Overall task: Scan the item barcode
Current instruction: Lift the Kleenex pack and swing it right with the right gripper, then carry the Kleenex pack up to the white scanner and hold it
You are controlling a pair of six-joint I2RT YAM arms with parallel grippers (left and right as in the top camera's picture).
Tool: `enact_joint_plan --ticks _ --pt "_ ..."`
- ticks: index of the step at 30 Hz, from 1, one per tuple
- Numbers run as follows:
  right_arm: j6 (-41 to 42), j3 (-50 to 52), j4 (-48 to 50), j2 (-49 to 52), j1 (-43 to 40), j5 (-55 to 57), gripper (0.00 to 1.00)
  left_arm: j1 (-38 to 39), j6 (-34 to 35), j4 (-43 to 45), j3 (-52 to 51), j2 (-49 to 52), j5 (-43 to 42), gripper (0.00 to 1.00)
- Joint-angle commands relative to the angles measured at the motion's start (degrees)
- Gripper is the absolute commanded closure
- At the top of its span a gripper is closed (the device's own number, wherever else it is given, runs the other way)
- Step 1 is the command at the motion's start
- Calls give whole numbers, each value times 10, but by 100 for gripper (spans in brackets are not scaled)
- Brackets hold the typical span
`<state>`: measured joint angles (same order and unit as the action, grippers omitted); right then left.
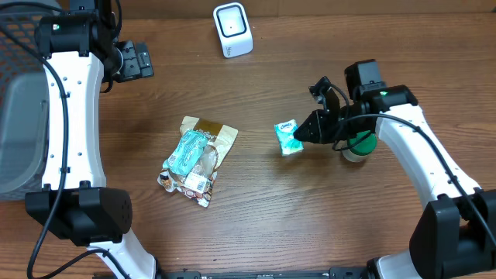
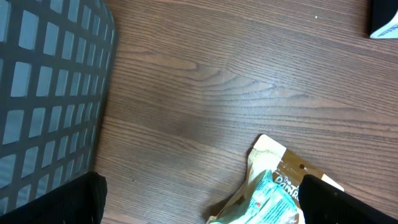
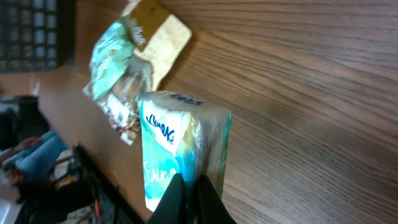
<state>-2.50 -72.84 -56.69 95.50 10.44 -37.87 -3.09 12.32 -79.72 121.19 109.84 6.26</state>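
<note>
Next, my right gripper moves the pack (image 1: 287,137) outward and to the left in the overhead view to bring it up to the scanner, which stands well away.
A small teal and white Kleenex tissue pack (image 1: 287,137) (image 3: 180,146) hangs above the table's middle right, pinched at its end seam by my right gripper (image 1: 307,130) (image 3: 189,196), which is shut on it. The white barcode scanner (image 1: 232,29) stands at the back centre, well away from the pack. My left gripper (image 1: 133,60) (image 2: 199,208) sits high at the back left, open, its dark fingertips (image 2: 59,202) wide apart with only table and a snack bag edge between them.
A crumpled snack bag (image 1: 198,159) (image 2: 273,193) (image 3: 127,59) lies centre left. A grey mesh basket (image 1: 19,116) (image 2: 43,93) fills the left edge. A green and white cup (image 1: 359,147) stands under my right arm.
</note>
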Motion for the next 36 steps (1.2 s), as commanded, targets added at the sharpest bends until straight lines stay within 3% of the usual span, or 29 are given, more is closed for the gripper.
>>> enact_joint_plan --ticks 1,14,20,28,36 --pt "72 -28 2 -19 22 64 96 1 6 1 7 -9 1 0" --pt "117 -343 -132 -19 59 225 97 2 6 1 7 -9 1 0" --pt "117 -486 -137 -19 64 278 96 1 6 1 7 -9 1 0" --pt "101 -497 -69 5 149 412 96 1 6 1 7 -9 1 1" --pt "-38 -497 39 127 225 583 96 1 6 1 7 -9 1 0"
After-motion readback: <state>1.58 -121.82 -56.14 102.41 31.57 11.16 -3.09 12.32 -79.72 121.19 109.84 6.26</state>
